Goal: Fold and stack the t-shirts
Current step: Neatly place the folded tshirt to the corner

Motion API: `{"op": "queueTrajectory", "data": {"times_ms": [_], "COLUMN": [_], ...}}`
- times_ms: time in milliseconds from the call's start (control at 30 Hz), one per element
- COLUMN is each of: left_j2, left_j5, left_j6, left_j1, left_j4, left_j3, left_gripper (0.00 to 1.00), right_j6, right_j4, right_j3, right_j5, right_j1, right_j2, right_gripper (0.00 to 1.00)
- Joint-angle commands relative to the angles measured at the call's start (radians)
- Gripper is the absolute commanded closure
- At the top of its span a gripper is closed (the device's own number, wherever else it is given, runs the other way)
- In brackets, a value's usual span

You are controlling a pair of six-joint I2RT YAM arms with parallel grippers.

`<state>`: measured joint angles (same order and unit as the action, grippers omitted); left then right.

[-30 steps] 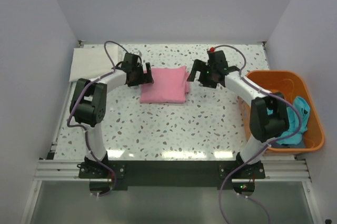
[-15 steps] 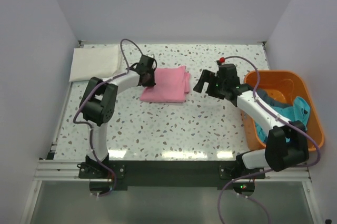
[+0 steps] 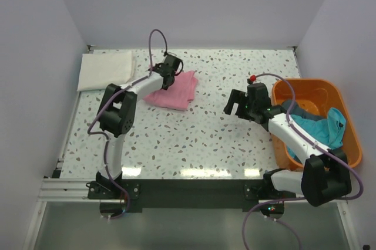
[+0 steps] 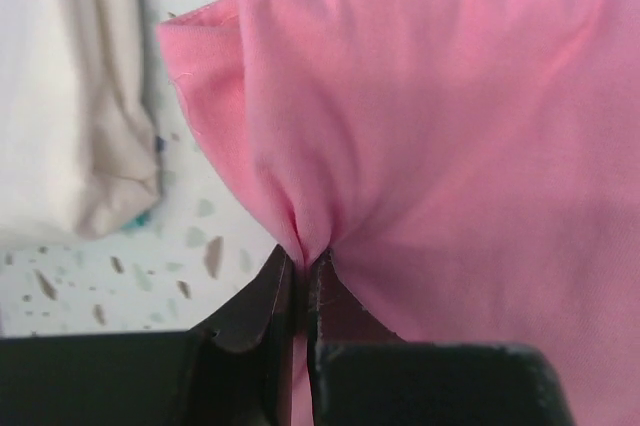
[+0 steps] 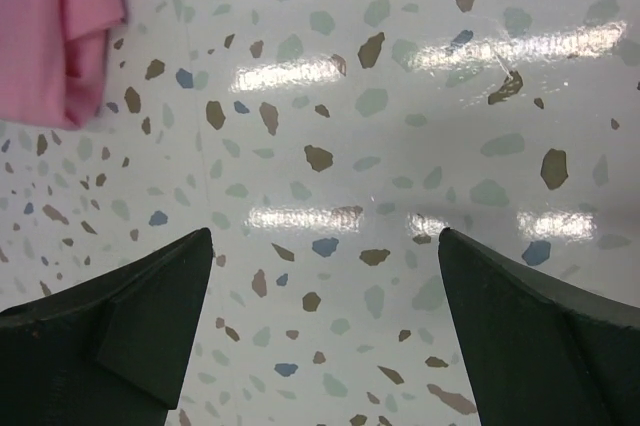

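Observation:
My left gripper lifts the pink t-shirt away from my base next, then over the folded white t-shirt (image 3: 106, 71) (image 4: 62, 96) at the table's back corner.
The folded pink t-shirt (image 3: 178, 92) lies skewed on the speckled table at back centre. My left gripper (image 3: 168, 73) is shut on its upper left edge; in the left wrist view the cloth (image 4: 450, 146) bunches into a pleat between the closed tips of that gripper (image 4: 301, 260). A folded white t-shirt (image 3: 106, 69) rests at the back left corner and also shows beside the pink one (image 4: 70, 96). A teal t-shirt (image 3: 320, 129) lies in the basket. My right gripper (image 3: 233, 105) hovers open over bare table (image 5: 325, 236), apart from the pink shirt's corner (image 5: 60, 36).
The orange plastic basket (image 3: 305, 83) stands at the right edge of the table, right beside my right forearm. White walls close in the table at the back and on both sides.
My left gripper has shut on the pink t-shirt's edge, and the shirt has shifted left and turned askew. My right arm has drawn back rightwards and nearer, still open.

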<state>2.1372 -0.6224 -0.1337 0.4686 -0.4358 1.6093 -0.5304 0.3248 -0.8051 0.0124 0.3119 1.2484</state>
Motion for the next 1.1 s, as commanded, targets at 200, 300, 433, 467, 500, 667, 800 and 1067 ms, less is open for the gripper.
{"op": "queueTrajectory", "data": {"times_ms": [200, 300, 433, 467, 500, 667, 800, 1067], "left_j2": [-0.137, -0.164, -0.184, -0.187, -0.195, -0.217, -0.252, -0.273], "left_j5": [-0.177, -0.184, -0.195, -0.188, -0.178, -0.083, -0.011, 0.058], "left_j6": [0.338, 0.422, 0.502, 0.508, 0.511, 0.516, 0.497, 0.421], "left_j1": [-0.16, -0.203, -0.257, -0.28, -0.289, -0.337, -0.341, -0.373], "left_j4": [0.126, 0.173, 0.212, 0.223, 0.226, 0.207, 0.174, 0.138], "left_j3": [0.127, 0.138, 0.175, 0.181, 0.188, 0.257, 0.294, 0.264], "left_gripper": [1.0, 1.0, 1.0, 1.0, 1.0, 1.0, 1.0, 1.0], "right_j6": [0.035, 0.036, 0.035, 0.033, 0.035, 0.035, 0.032, 0.03], "right_j4": [0.003, 0.002, 0.0, 0.0, 0.0, 0.003, 0.003, 0.016], "right_j3": [0.02, 0.017, 0.015, 0.014, 0.014, 0.012, 0.014, 0.017], "right_j5": [-0.081, -0.091, -0.088, -0.088, -0.086, -0.091, -0.089, -0.104], "right_j1": [0.0, 0.001, 0.0, 0.0, 0.0, 0.001, 0.0, 0.001], "right_j2": [-0.006, 0.013, 0.034, 0.04, 0.042, 0.039, 0.031, 0.02], "right_gripper": [0.01, 0.01, 0.01, 0.01, 0.01, 0.01, 0.01, 0.01]}}
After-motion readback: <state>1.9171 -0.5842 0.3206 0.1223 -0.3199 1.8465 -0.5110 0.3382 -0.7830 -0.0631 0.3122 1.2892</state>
